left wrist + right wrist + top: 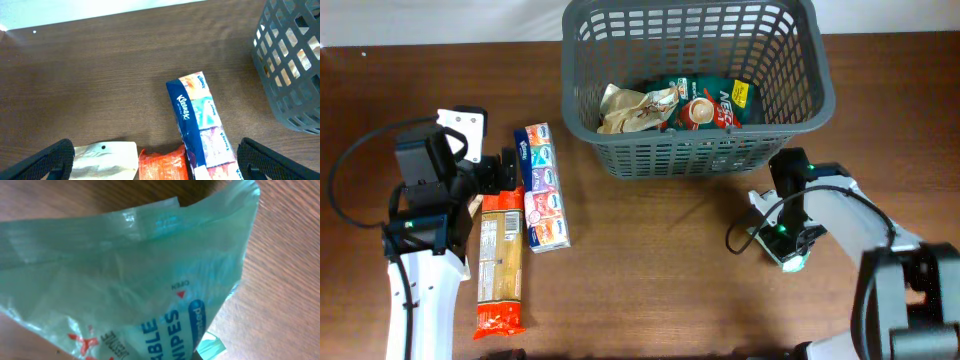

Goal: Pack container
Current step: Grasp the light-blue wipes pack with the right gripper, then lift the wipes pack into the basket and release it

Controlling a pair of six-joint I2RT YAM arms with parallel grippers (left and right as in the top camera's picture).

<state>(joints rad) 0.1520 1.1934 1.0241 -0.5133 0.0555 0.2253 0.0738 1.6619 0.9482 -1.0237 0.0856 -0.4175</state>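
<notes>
Next, my right gripper lifts the wipes packet (792,262) outward over the container's rim. It then should let it go above the right end of the green coffee packet (715,105), so that it lands on top of that packet.
The container, a large dark grey lattice basket (690,160), stands at the table's back centre; its corner shows in the left wrist view (290,75). A tan packet (630,108) and a green coffee packet (715,105) lie inside it. My left gripper (490,175) is open wide (155,150) just above the ends of an orange packet (500,270) (162,165) and a blue tissue pack (542,190) (200,120). My right gripper (782,240) is low at the table on a teal wipes packet (792,262), which fills the right wrist view (130,280) and hides the fingers.
A white packet (105,157) lies left of the orange packet under the left gripper. Bare brown table (660,270) lies between the two arms. A black cable (740,235) loops beside the right gripper.
</notes>
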